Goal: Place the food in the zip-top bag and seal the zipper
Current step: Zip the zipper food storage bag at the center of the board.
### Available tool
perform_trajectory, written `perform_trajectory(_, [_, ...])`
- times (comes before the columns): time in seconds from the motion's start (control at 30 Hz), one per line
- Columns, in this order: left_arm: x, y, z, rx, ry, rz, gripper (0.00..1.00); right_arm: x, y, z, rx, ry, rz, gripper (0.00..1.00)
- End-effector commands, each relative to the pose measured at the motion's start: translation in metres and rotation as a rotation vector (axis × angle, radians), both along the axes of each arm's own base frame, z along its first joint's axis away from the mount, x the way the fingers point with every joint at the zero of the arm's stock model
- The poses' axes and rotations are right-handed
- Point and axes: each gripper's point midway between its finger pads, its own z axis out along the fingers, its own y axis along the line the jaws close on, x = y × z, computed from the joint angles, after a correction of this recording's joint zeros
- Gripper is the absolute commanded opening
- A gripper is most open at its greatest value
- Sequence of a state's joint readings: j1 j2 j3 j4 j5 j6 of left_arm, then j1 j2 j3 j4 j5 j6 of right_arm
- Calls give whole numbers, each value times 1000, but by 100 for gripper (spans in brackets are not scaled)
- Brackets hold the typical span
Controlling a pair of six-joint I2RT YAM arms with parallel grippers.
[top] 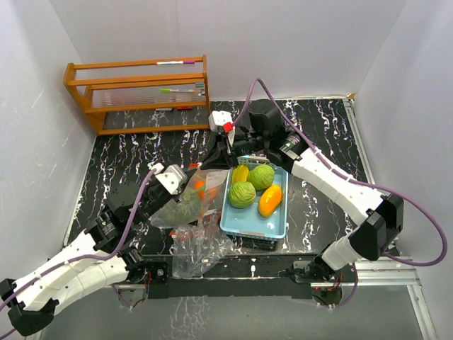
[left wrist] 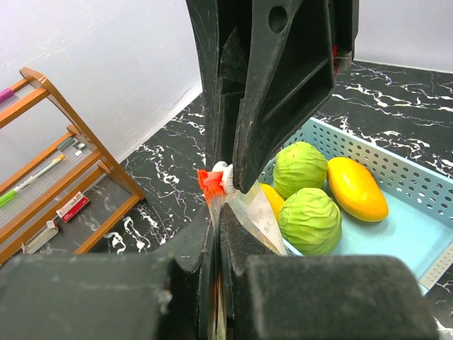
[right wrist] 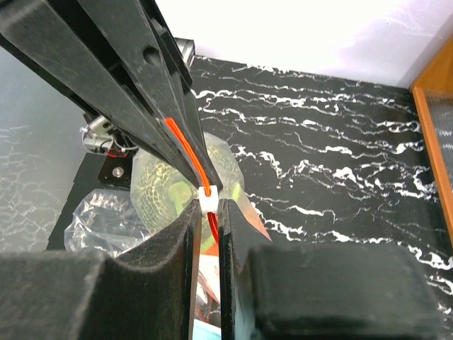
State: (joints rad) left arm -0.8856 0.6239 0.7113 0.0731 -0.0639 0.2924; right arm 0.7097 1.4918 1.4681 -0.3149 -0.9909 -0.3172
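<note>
I should pull my right gripper along the orange zipper strip toward the basket and let go of the white slider there, because the slider is still close to my left gripper.
A clear zip-top bag point(top: 195, 205) with an orange zipper strip point(right wrist: 185, 152) is held up between both grippers. It holds the netted melon point(top: 185, 207), seen through the plastic in the right wrist view point(right wrist: 159, 191), and an orange point(top: 205, 190). My left gripper point(top: 191, 183) is shut on the bag's top edge point(left wrist: 216, 234). My right gripper point(top: 228, 157) is shut on the white slider point(right wrist: 207, 200). Two cabbages point(top: 242, 194) point(top: 261, 176), a yellow piece point(top: 241, 173) and a yellow-orange mango point(top: 270, 200) lie in the basket.
The light-blue basket point(top: 248, 227) stands right of the bag. A wooden rack point(top: 141, 92) with pens stands at the back left. A crumpled clear plastic bag point(top: 195, 251) lies near the front edge. White walls enclose the table.
</note>
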Motion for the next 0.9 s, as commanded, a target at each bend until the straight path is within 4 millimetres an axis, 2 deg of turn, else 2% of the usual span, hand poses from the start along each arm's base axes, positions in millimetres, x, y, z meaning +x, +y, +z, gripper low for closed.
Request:
perform_trajectory(0.0, [-11, 15, 61, -134, -119, 5, 0, 40, -20, -17, -46, -10, -155, 10])
perform_trajectory(0.2, [-9, 22, 71, -137, -139, 36, 0, 56, -33, -37, -78, 16, -206, 10])
perform_trajectory(0.37, [-1, 32, 75, -124, -154, 109, 0, 76, -54, -57, -104, 58, -271, 10])
perform_trajectory(0.53, [9, 44, 79, -135, -168, 197, 0, 81, -71, -76, -130, 102, -310, 10])
perform_trajectory(0.7, [17, 55, 79, -144, -180, 273, 0, 91, -85, -89, -153, 115, -385, 10])
perform_trajectory(0.87, [17, 56, 81, -154, -180, 279, 0, 102, -96, -93, -157, 133, -446, 10])
